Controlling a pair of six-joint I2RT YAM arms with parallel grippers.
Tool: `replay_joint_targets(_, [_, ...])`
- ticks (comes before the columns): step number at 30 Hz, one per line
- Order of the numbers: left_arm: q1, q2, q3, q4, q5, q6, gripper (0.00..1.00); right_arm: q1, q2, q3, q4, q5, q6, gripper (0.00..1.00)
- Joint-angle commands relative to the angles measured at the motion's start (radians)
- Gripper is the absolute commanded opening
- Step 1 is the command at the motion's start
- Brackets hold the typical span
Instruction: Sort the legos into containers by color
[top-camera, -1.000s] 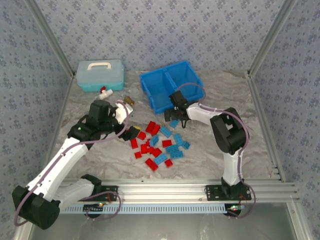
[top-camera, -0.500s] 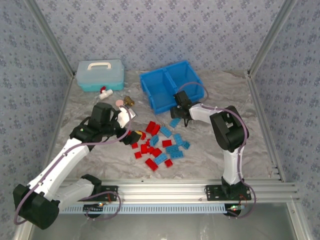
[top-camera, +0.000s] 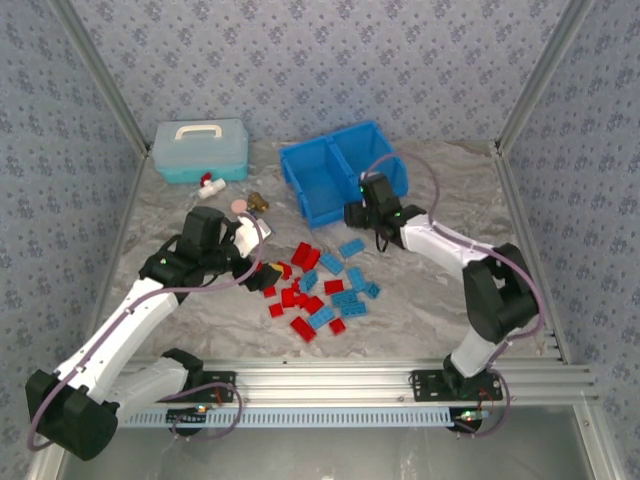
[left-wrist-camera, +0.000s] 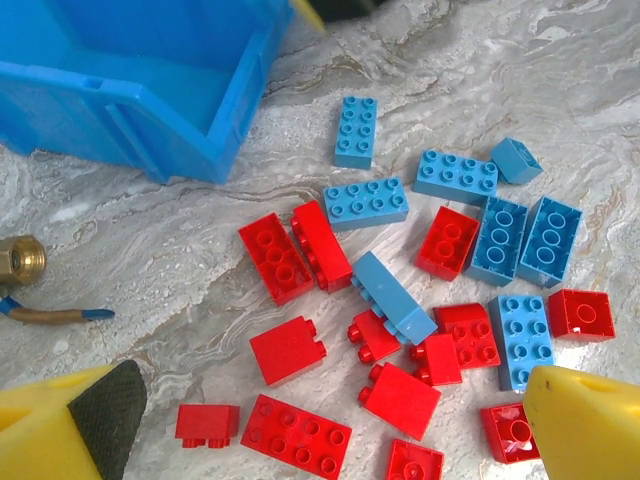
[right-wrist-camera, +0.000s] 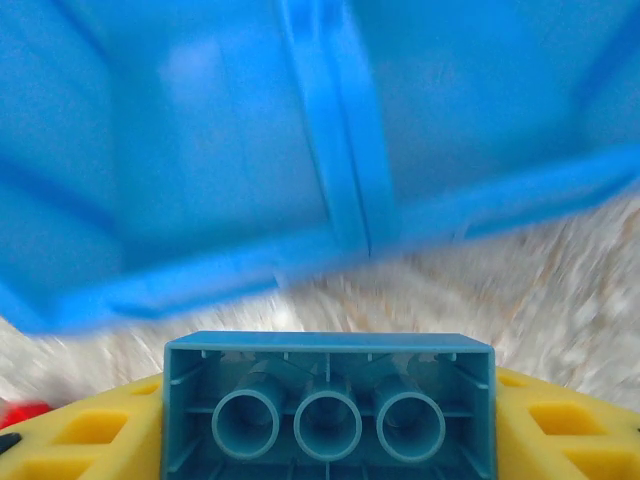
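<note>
My right gripper moves outward over the bin's front side next and down inside the open container farther from the teal case, to release the light blue lego.
Red and light blue legos (top-camera: 322, 290) lie scattered mid-table, in front of the bright blue bin (top-camera: 300, 158) with its two side-by-side containers. My right gripper (top-camera: 356, 213) hovers at the bin's front wall, shut on a light blue lego (right-wrist-camera: 330, 405) whose hollow underside faces the camera between the yellow fingers (right-wrist-camera: 80, 435). The bin's divider (right-wrist-camera: 330, 150) looms blurred just ahead. My left gripper (top-camera: 264, 276) hangs open over the pile's left side. Its fingers (left-wrist-camera: 585, 425) straddle several red legos (left-wrist-camera: 300, 435), with blue ones (left-wrist-camera: 365, 203) farther on.
A light teal case (top-camera: 200, 150) with a white handle stands at the back left. A pink disc (top-camera: 240, 205) and a brass fitting (top-camera: 258, 200) lie in front of it. The fitting (left-wrist-camera: 20, 260) is left of the pile. Metal frame rails border the table.
My right gripper has shut on a light blue lego and carried it up toward the bin's front wall. The left gripper has dropped slightly toward the red legos, still open.
</note>
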Motion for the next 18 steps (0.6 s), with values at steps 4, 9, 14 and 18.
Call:
replay_joint_targets(4, [-0.003, -0.036, -0.012, 0.039, -0.013, 0.042, 0.99, -0.134, 0.206, 0.345, -0.018, 0.005, 0.103, 0.46])
replay_joint_targets(9, [-0.003, -0.078, -0.025, 0.04, -0.013, 0.048, 0.99, -0.189, 0.475, 0.666, -0.143, -0.07, 0.172, 0.45])
replay_joint_targets(14, [-0.003, -0.121, -0.043, 0.061, -0.02, 0.047, 0.99, -0.19, 0.608, 0.833, -0.219, -0.086, 0.25, 0.48])
replay_joint_targets(18, [-0.002, -0.122, -0.046, 0.066, -0.019, 0.044, 0.99, -0.198, 0.628, 0.859, -0.242, -0.086, 0.304, 0.58])
